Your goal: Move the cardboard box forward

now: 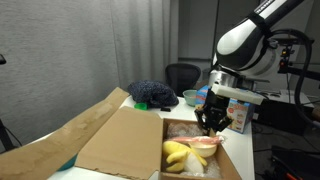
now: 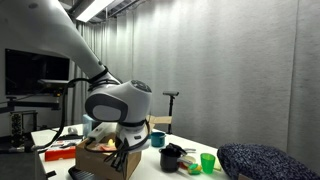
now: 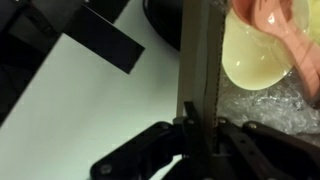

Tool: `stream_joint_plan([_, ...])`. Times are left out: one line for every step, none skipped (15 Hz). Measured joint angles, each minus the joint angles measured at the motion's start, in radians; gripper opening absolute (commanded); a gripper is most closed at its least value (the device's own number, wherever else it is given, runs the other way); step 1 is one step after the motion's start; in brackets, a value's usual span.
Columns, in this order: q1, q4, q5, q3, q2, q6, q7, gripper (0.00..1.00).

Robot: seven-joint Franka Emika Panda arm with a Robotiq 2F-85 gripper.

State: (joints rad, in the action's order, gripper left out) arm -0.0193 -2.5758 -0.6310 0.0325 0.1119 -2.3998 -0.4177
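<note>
The box comes along with the fingers that pinch its side, so next my gripper should slide across the table toward the table edge by the dark area and then let go of the box's side.
The open cardboard box (image 1: 120, 140) stands on the white table with its flaps spread out, and it also shows in an exterior view (image 2: 98, 158). Inside lie yellow bananas (image 1: 176, 153), a pink item (image 1: 203, 143) and clear bubble wrap. My gripper (image 1: 211, 122) reaches down onto the box's side wall. In the wrist view the gripper (image 3: 195, 130) is shut on the thin upright box wall (image 3: 196, 60), one finger on each side. The yellow (image 3: 255, 55) and pink (image 3: 285, 25) items lie just inside the wall.
A dark blue cloth bundle (image 1: 152, 94), a teal bowl (image 1: 190, 97) and a carton (image 1: 238, 112) sit beyond the box. An office chair (image 1: 182, 75) stands behind the table. A black mug (image 2: 170, 158), a green cup (image 2: 207, 162) and a blue cup (image 2: 158, 138) are nearby.
</note>
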Motion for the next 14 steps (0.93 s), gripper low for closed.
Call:
stream_joint_plan([-0.014, -0.003, 0.056, 0.004, 0.005, 0.042, -0.049, 0.03])
stream_joint_plan([-0.027, -0.004, 0.11, 0.005, 0.009, 0.075, -0.101, 0.03])
stream_joint_plan([-0.04, -0.004, 0.164, 0.006, 0.012, 0.101, -0.158, 0.03])
stream_joint_plan([-0.05, -0.004, 0.22, 0.006, 0.015, 0.119, -0.22, 0.03])
stream_joint_plan([-0.06, -0.003, 0.285, 0.006, 0.018, 0.134, -0.289, 0.03])
stream_joint_plan([-0.068, -0.001, 0.358, 0.006, 0.02, 0.151, -0.361, 0.03])
stream_joint_plan([-0.074, 0.003, 0.426, 0.006, 0.022, 0.172, -0.428, 0.03])
stream_joint_plan([-0.078, 0.009, 0.491, 0.005, 0.025, 0.199, -0.492, 0.03])
stream_joint_plan([-0.08, 0.014, 0.548, 0.004, 0.03, 0.227, -0.55, 0.03])
stream_joint_plan([-0.081, 0.019, 0.597, 0.004, 0.035, 0.253, -0.6, 0.03])
stream_joint_plan([-0.081, 0.022, 0.635, 0.003, 0.041, 0.276, -0.641, 0.03])
stream_joint_plan([-0.081, 0.024, 0.665, 0.003, 0.046, 0.297, -0.67, 0.03])
stream_joint_plan([-0.081, 0.028, 0.684, 0.003, 0.048, 0.32, -0.687, 0.03])
stream_joint_plan([-0.081, 0.029, 0.691, 0.003, 0.048, 0.334, -0.691, 0.03])
